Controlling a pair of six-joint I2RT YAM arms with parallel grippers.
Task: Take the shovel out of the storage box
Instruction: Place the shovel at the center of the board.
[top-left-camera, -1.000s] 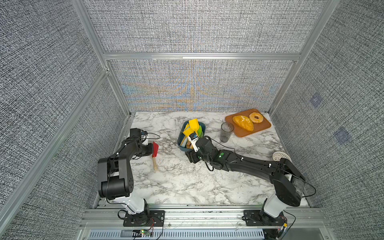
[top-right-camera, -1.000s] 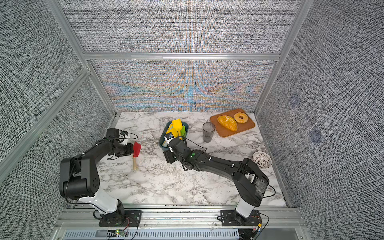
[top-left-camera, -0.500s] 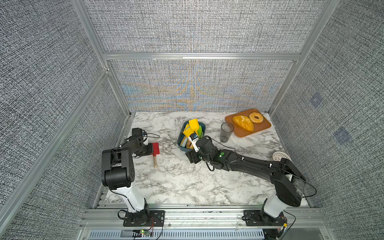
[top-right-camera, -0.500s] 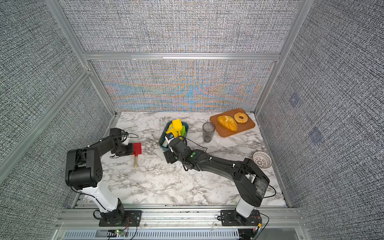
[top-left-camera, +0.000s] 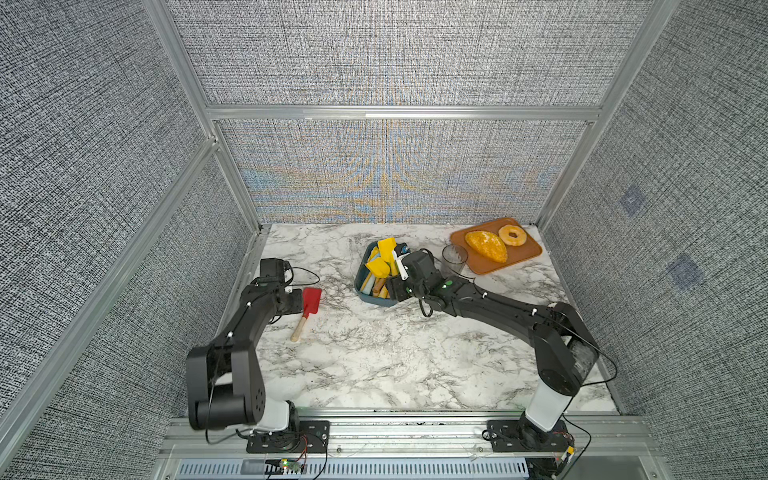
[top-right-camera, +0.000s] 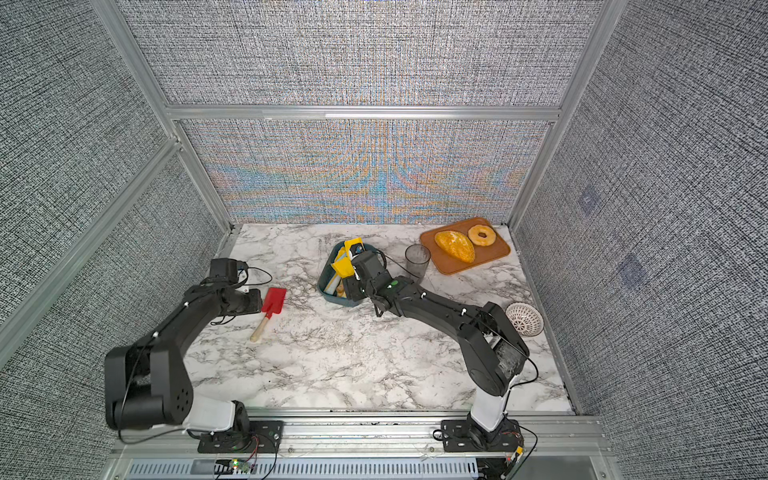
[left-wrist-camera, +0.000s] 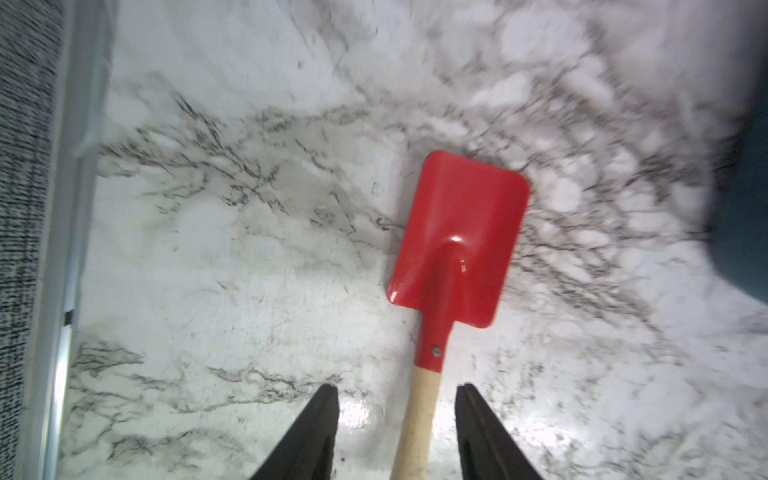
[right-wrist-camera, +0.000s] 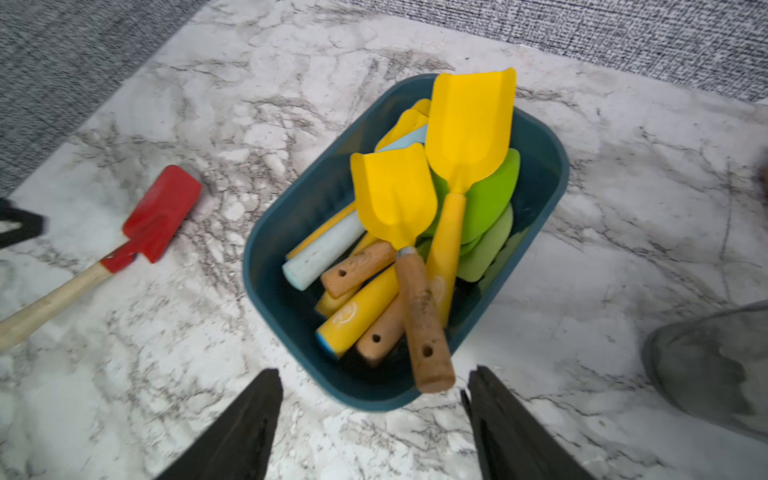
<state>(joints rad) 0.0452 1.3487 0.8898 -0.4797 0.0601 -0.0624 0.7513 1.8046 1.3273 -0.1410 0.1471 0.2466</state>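
Observation:
The wooden handle of the yellow shovel (right-wrist-camera: 421, 320) gets my right gripper lowered onto it and closed across it next, since it lies uncovered atop the box's other handles.
A red shovel (top-left-camera: 311, 300) (top-right-camera: 274, 301) (left-wrist-camera: 457, 237) with a wooden handle lies flat on the marble table, left of the teal storage box (top-left-camera: 365, 286) (top-right-camera: 326, 286) (right-wrist-camera: 291, 216). My left gripper (left-wrist-camera: 397, 390) (top-left-camera: 300, 302) is open, its fingers on either side of the handle without touching it. The box holds several more shovels, among them two yellow ones (right-wrist-camera: 395, 195) (right-wrist-camera: 469, 124). My right gripper (right-wrist-camera: 372, 380) (top-left-camera: 395, 289) stands open at the box's near end, just short of a wooden handle tip (right-wrist-camera: 430, 370).
An orange tray (top-left-camera: 528, 253) with a bread roll and a doughnut sits at the back right. A grey tumbler (top-left-camera: 454, 257) (right-wrist-camera: 715, 370) stands close behind my right wrist. A white strainer bowl (top-right-camera: 524, 318) lies at the right edge. The frame wall runs close to my left arm.
My left gripper's jaws have parted off the red shovel's handle, and the shovel now lies loose on the table. The right arm has moved toward the back and a little right at about the same height.

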